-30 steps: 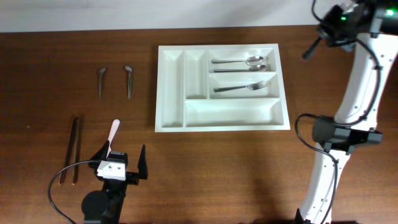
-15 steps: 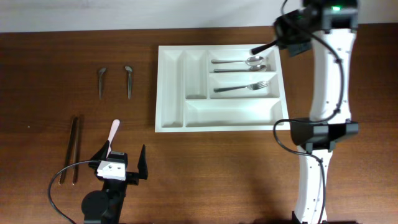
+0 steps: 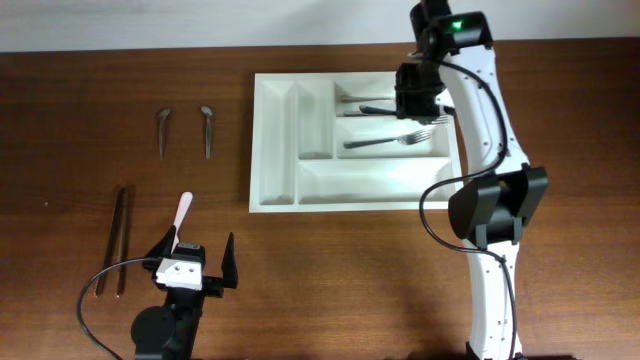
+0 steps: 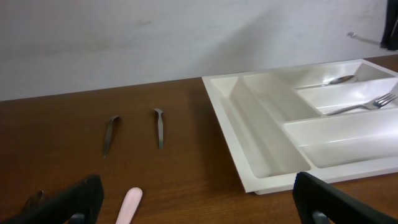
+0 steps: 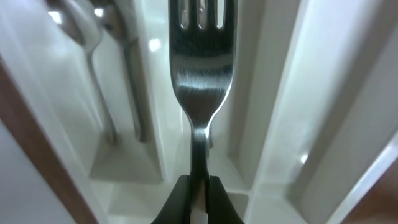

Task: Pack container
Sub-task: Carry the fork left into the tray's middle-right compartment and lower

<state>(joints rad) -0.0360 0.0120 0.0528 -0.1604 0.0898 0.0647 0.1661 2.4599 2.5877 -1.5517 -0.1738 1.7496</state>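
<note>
Next, my right gripper moves down toward the container's section already holding a fork point(image 3: 384, 146) point(image 5: 227, 140), which lies below it. It then releases the second steel fork's handle beside its match.
The container point(image 3: 275, 190) is a white cutlery tray at the back centre of the table. One of its long compartments holds a fork point(image 3: 388, 142), and another holds two spoons point(image 3: 372, 99). My right gripper point(image 3: 418, 100) hovers over the tray's right end, shut on the handle of a second steel fork point(image 5: 201, 68) whose tines point away over the middle compartment. The spoons point(image 5: 99, 74) lie in the compartment behind it. My left gripper point(image 3: 195, 262) stands wide open near the table's front left, with nothing between its fingers point(image 4: 74, 199). The tray's rim point(image 4: 231, 140) lies ahead of it to the right.
A pale pink utensil point(image 3: 183, 213) lies just in front of the left gripper, also seen as the pink utensil point(image 4: 129, 205) low in the left wrist view. Two dark chopsticks point(image 3: 120, 235) lie to the left. Two small metal pieces point(image 3: 163, 130) point(image 3: 207, 128) rest at the back left.
The right arm has swung in from the table's back right to over the tray's right end, carrying the fork. The left arm has not moved.
</note>
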